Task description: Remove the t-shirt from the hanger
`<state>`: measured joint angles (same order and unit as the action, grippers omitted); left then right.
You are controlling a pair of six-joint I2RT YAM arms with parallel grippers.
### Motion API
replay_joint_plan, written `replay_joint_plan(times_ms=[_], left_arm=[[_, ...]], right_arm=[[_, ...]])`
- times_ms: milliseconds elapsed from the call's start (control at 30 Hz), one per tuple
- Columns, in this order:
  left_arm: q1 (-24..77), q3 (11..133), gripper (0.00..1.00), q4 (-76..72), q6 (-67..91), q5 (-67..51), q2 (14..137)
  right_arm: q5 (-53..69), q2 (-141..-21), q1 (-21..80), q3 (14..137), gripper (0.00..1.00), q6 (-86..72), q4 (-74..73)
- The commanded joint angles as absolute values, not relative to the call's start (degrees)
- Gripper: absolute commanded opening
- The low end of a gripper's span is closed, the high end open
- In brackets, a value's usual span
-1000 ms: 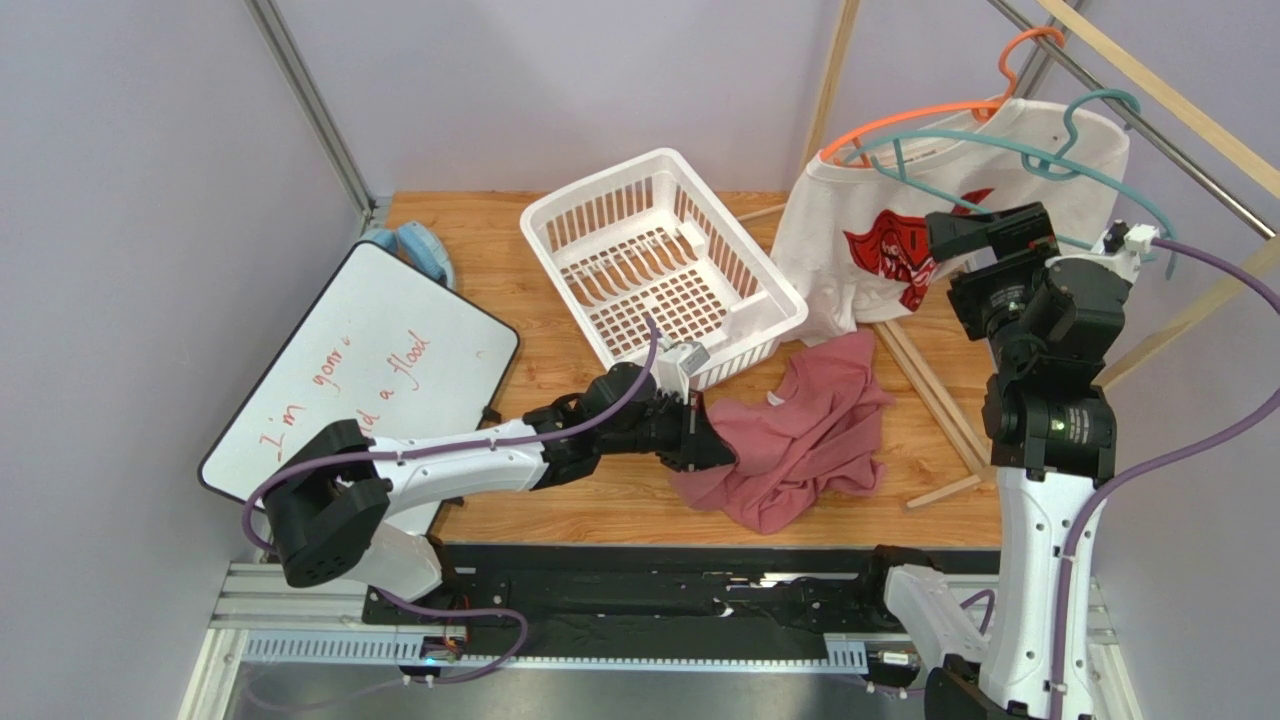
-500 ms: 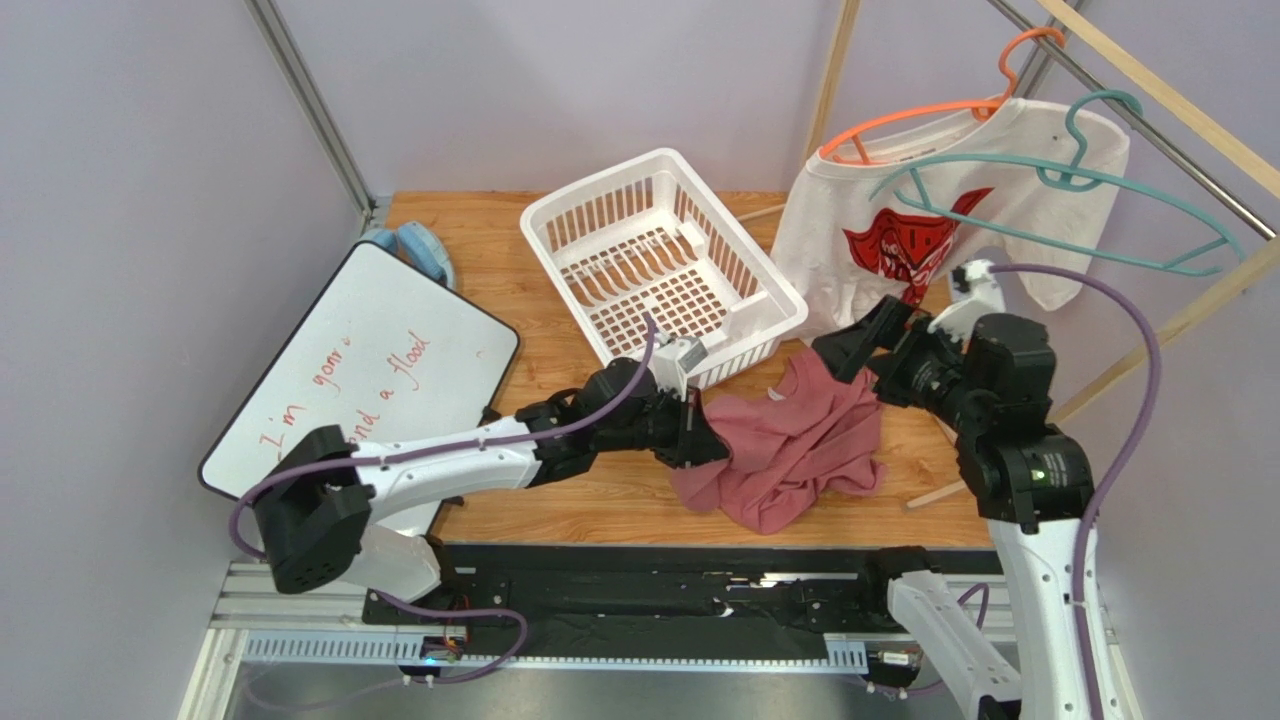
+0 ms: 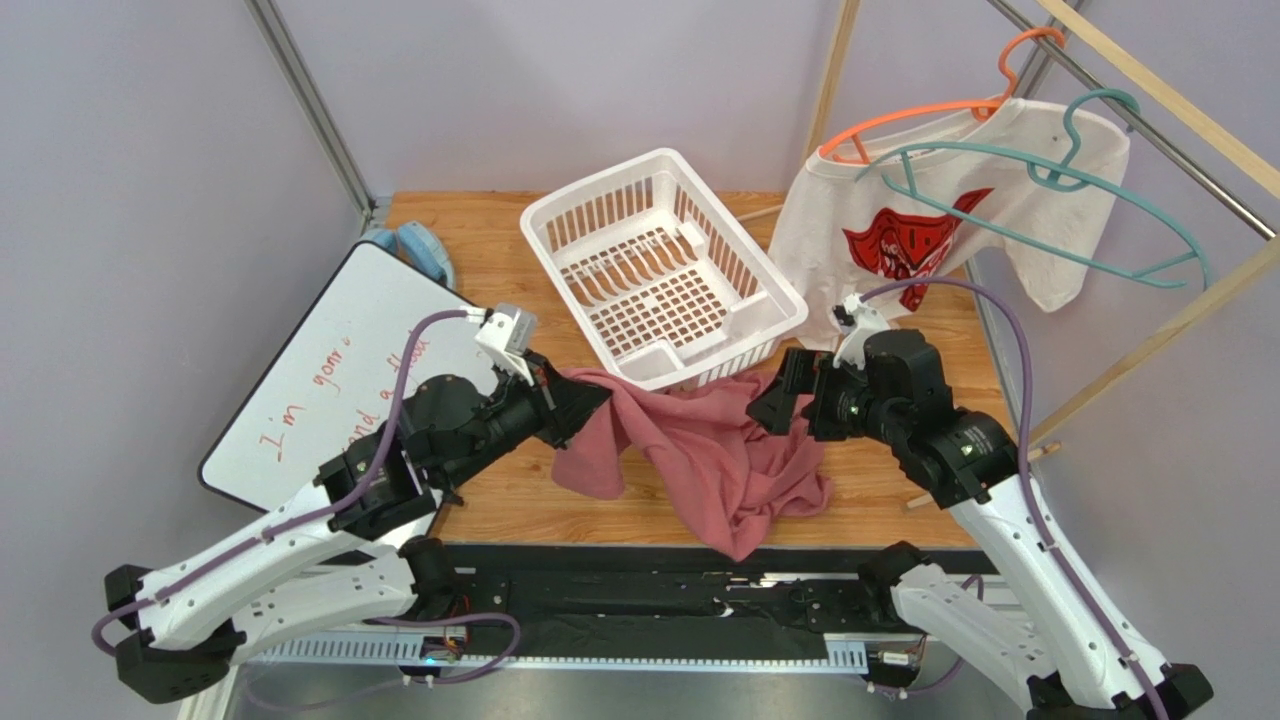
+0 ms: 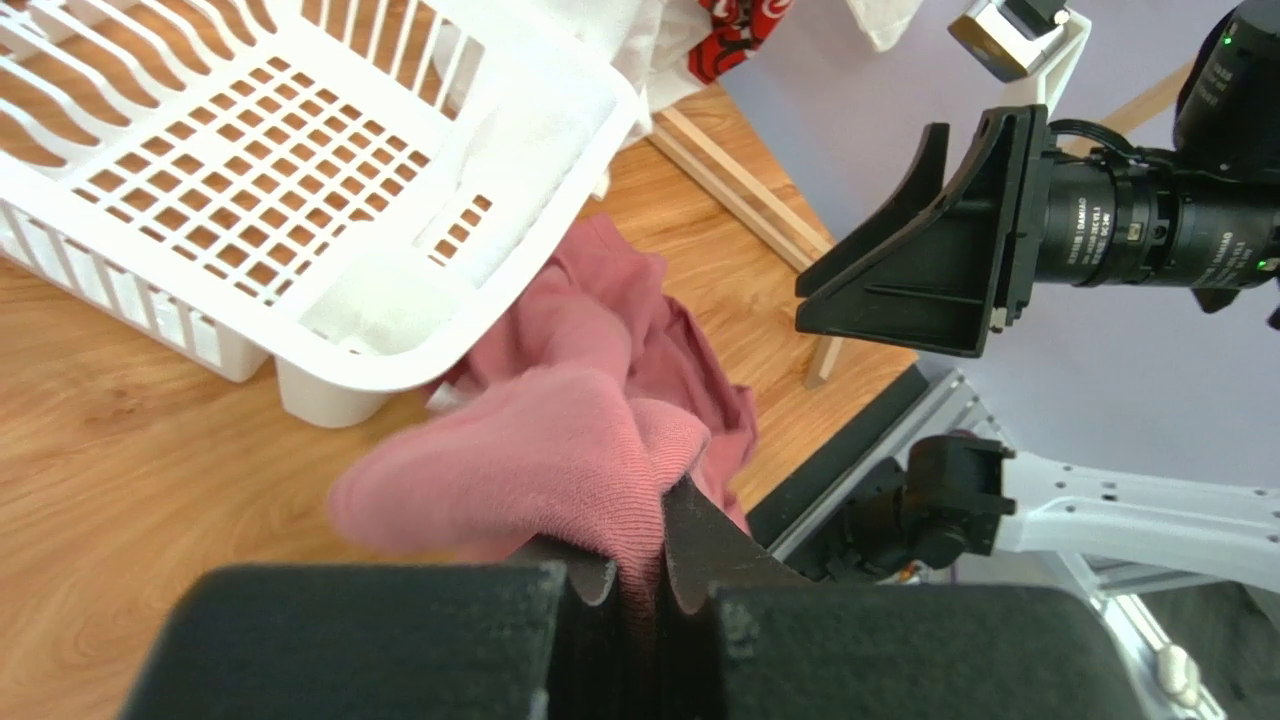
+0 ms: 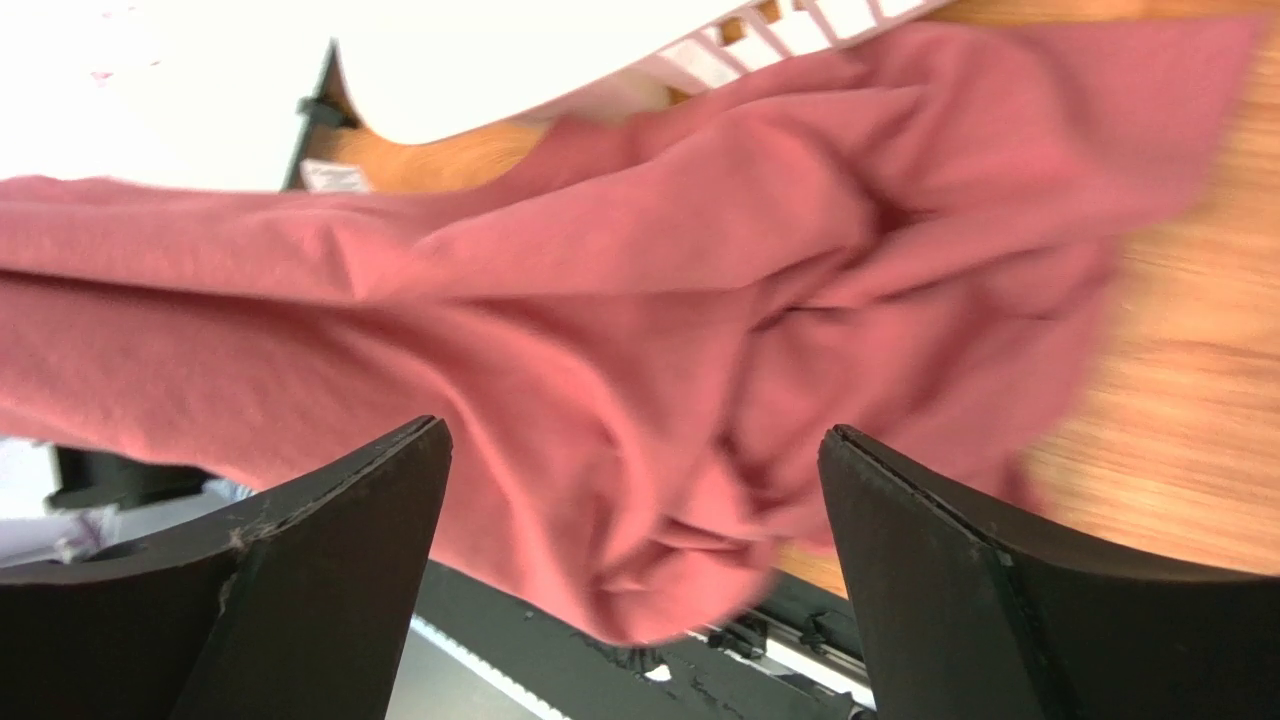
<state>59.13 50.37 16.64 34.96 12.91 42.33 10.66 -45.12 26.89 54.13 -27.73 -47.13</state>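
The crumpled folds of the t-shirt's loose end (image 3: 777,464) (image 5: 887,353) lie on the table below the gripper's open fingers, so my right gripper moves down onto them next.
The dusty-red t-shirt (image 3: 706,450) lies stretched and crumpled on the wooden table in front of the basket, off the hanger. My left gripper (image 3: 579,408) is shut on a fold at the t-shirt's left end; in the left wrist view the cloth (image 4: 556,450) is pinched between the jaws (image 4: 657,563). My right gripper (image 3: 784,402) is open at the t-shirt's right edge. In the right wrist view its jaws (image 5: 634,435) are spread wide over the cloth (image 5: 676,345), holding nothing. The teal hanger (image 3: 1037,203) hangs bare on the rail at the back right.
A white slatted basket (image 3: 594,183) sits at the middle back of the table. A whiteboard (image 3: 361,368) lies at the left with a blue object (image 3: 413,248) behind it. A white t-shirt with a red graphic (image 3: 842,225) hangs on an orange hanger (image 3: 902,128). Wooden poles (image 3: 1142,345) cross at the right.
My left arm drew back to the left, dragging the t-shirt and stretching it out. My right gripper came down from beside the hanger to the t-shirt's right edge, still open.
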Motion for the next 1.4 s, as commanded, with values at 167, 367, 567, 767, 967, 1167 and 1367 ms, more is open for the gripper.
replay_joint_plan(times_ms=[167,367,567,767,967,1167,1367], left_arm=[[58.97,60.54,0.00,9.69,31.38,0.37,66.24],[60.03,70.66,0.00,0.37,35.68,-15.37,87.17],[61.35,72.16,0.28,-0.27,37.88,-18.29,94.84],[61.26,66.71,0.94,5.69,32.70,-10.03,84.65],[59.94,60.83,0.94,13.70,32.60,-1.68,71.74],[58.80,51.16,0.94,16.34,34.89,3.69,56.44],[58.71,45.80,0.94,16.08,37.61,5.71,48.87]], right_arm=[[-13.75,-42.11,27.33,53.26,1.00,-40.04,-53.34],[-24.95,-34.29,27.25,51.77,1.00,-49.04,-62.57],[-19.81,-28.57,27.25,48.70,1.00,-47.65,-60.74],[3.84,-31.90,27.33,43.08,1.00,-40.96,-48.00],[10.47,-38.58,27.33,36.75,1.00,-44.54,-40.08],[7.56,-41.22,27.33,30.95,1.00,-54.21,-37.01],[9.05,-43.15,27.33,22.52,1.00,-61.52,-24.54]])
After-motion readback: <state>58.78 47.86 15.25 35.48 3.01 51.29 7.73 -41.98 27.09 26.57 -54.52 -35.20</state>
